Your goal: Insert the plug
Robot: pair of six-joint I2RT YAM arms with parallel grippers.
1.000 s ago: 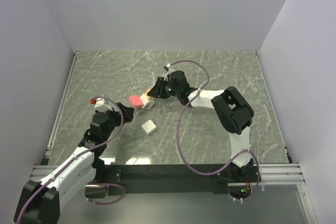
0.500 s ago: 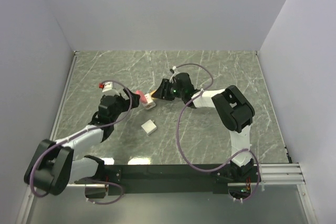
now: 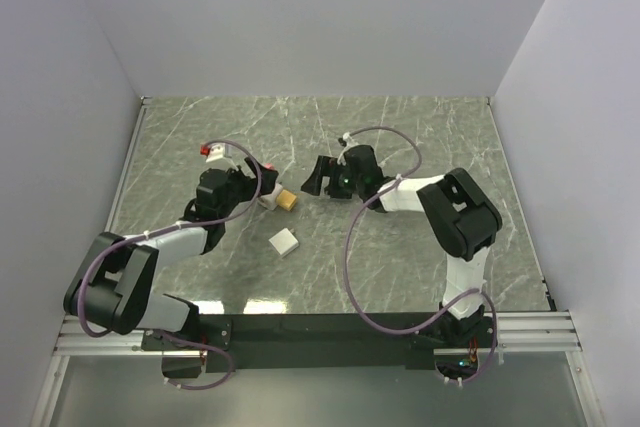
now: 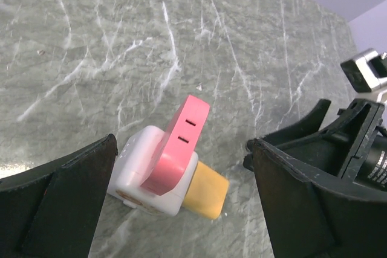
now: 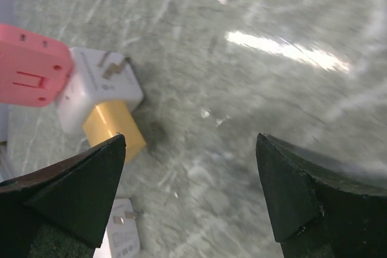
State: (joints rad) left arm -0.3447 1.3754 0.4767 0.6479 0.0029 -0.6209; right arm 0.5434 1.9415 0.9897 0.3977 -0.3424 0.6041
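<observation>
My right gripper is due to move across to the left in the top view next, to the pink-topped plug, and straddle the plug's raised, slotted end (image 3: 268,167) (image 5: 31,77).
A pink socket block (image 4: 181,143) with two slots leans on a white plug cube (image 4: 142,176), and a yellow block (image 4: 205,191) touches the cube's other side. This cluster lies on the table between the spread fingers of my left gripper (image 4: 181,149), which touch nothing. From above, the left gripper (image 3: 258,187) sits at the cluster's left and the yellow block (image 3: 287,199) at its right. My right gripper (image 3: 312,177) stands open just right of the cluster, holding nothing. Its view shows the white cube (image 5: 100,86) with prongs showing, beyond the right gripper (image 5: 190,143).
A second white plug (image 3: 285,241) lies flat on the marble table (image 3: 400,147), nearer the arm bases; it also shows as the white plug (image 5: 121,240) with prongs up. Grey walls enclose the table on three sides. The right arm's cable loops over the table's near right.
The right gripper opened, let go of the cluster and drew back to the right. The left arm reached forward until its open fingers straddled the cluster, which now lies on the table.
</observation>
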